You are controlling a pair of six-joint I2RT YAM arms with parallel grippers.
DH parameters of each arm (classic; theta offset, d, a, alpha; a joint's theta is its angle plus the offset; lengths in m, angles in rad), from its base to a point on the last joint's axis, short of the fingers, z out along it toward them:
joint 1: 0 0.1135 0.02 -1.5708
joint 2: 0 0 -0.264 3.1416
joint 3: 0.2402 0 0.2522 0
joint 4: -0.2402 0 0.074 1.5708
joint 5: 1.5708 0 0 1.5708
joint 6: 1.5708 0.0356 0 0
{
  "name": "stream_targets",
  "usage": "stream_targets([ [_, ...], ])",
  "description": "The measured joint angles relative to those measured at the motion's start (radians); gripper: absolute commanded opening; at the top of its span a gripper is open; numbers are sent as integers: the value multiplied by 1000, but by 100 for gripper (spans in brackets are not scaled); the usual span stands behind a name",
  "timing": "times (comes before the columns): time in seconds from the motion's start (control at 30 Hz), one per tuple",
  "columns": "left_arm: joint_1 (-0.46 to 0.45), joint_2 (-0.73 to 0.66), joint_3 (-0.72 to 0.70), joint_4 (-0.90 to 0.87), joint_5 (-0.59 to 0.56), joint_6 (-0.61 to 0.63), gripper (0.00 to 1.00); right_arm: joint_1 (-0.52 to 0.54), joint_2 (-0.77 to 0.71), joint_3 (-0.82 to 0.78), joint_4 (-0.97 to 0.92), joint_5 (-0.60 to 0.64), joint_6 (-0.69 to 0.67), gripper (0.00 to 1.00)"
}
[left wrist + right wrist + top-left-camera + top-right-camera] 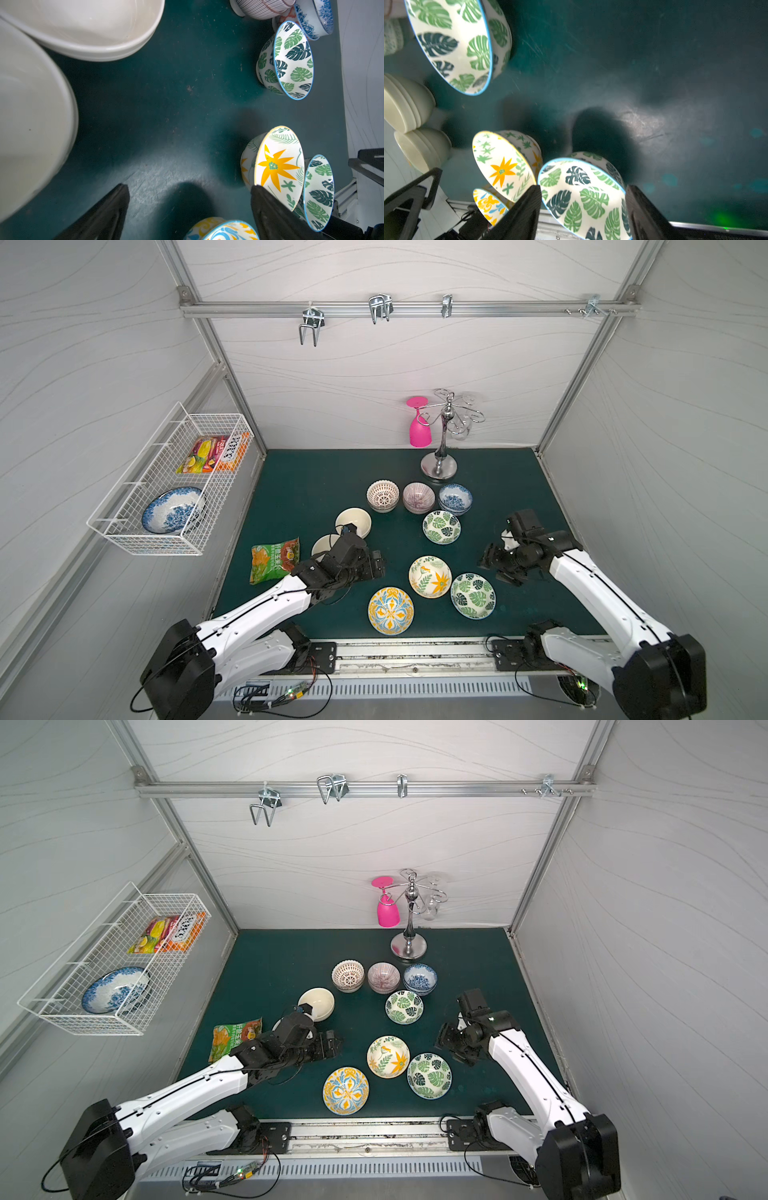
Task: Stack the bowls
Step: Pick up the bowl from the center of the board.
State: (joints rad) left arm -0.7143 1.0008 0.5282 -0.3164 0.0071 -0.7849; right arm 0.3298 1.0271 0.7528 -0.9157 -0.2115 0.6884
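Observation:
My right gripper moves back and down onto the second leaf bowl's free rim (494, 592) next. That rim lies below it and nearer my base, clear of the yellow-flower bowl (429, 576).
Several bowls stand on the green mat (299, 489). A lattice bowl (383, 495), a striped bowl (418, 497) and a blue-and-white bowl (455, 498) form a back row. In front of them are a leaf bowl (441, 526), a yellow-flower bowl (429, 576), a second leaf bowl (473, 595) and a yellow-blue floral bowl (390, 610). Two stacks of cream bowls (353, 522) (31, 116) sit left; my left arm partly hides the nearer one. My left gripper (380, 564) (188, 186) is open over bare mat. My right gripper (494, 570) (582, 186) is open, just right of the second leaf bowl (583, 195).
A snack packet (274, 558) lies at the mat's left edge. A chrome glass stand (439, 464) with a pink cup (419, 427) stands at the back. A wire basket (124, 526) on the left wall holds a blue-and-white dish (172, 510) and packets.

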Motion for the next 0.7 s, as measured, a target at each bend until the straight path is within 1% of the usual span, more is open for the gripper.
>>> stream_targets([
  [0.07, -29, -30, -23, -11, -3, -13, 95, 37, -57, -36, -13, -2, 12, 67],
  [0.17, -61, -90, -17, -42, -24, -6, 97, 89, -122, -91, -29, 5, 29, 66],
  [0.3, -64, -186, -12, -43, -68, 6, 97, 132, -160, -152, -46, 30, 73, 62],
  [0.43, -64, -213, -21, -23, -90, 2, 96, 159, -182, -181, -50, 55, 108, 59],
  [0.7, -64, -264, -51, -41, -117, -3, 96, 166, -204, -232, -35, 92, 153, 43],
])
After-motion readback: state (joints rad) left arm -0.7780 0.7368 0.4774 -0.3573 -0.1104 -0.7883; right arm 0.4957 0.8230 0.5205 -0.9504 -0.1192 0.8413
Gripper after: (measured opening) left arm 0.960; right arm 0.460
